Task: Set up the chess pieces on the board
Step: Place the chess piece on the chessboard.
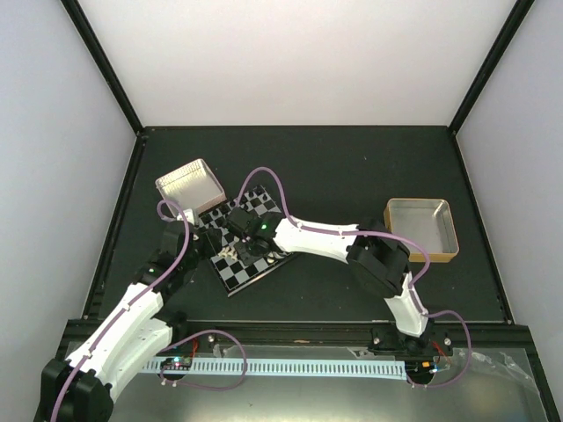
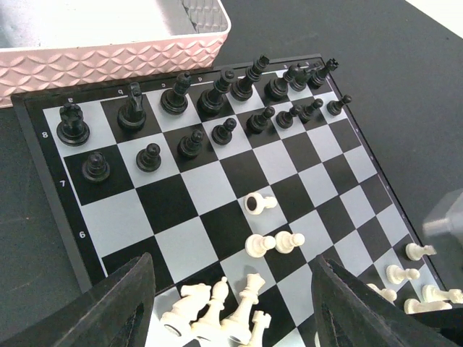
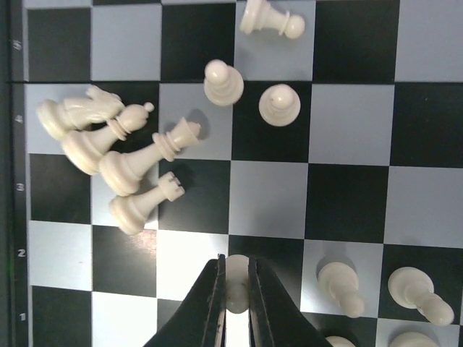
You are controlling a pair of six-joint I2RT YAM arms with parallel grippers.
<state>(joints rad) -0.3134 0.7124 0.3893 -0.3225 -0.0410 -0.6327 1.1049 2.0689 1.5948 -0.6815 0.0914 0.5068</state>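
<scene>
The queen has toppled over and its lower body is below my left gripper, so my left gripper will next move down and to the right in the top view onto it.
The board (image 1: 239, 274) lies tilted between the two arms. My right gripper (image 3: 236, 264) is shut on a cream-white pawn (image 3: 236, 290), held low over the board (image 3: 347, 195) near its row 2. Lying in a heap are several white pieces (image 3: 119, 155), among them a knight, a bishop, a queen and a rook. Two white pawns (image 3: 223, 83) stand beside them and a third (image 3: 264, 20) lies toppled. More pawns (image 3: 340, 285) stand to the right. My left gripper (image 2: 235, 293) hangs open above the same heap (image 2: 217, 307), holding nothing.
Black pieces (image 2: 210, 101) stand in two rows along the board's far side. A pale patterned tray (image 2: 108, 50) sits just beyond that edge. A metal tin (image 1: 422, 230) rests on the dark table at the right.
</scene>
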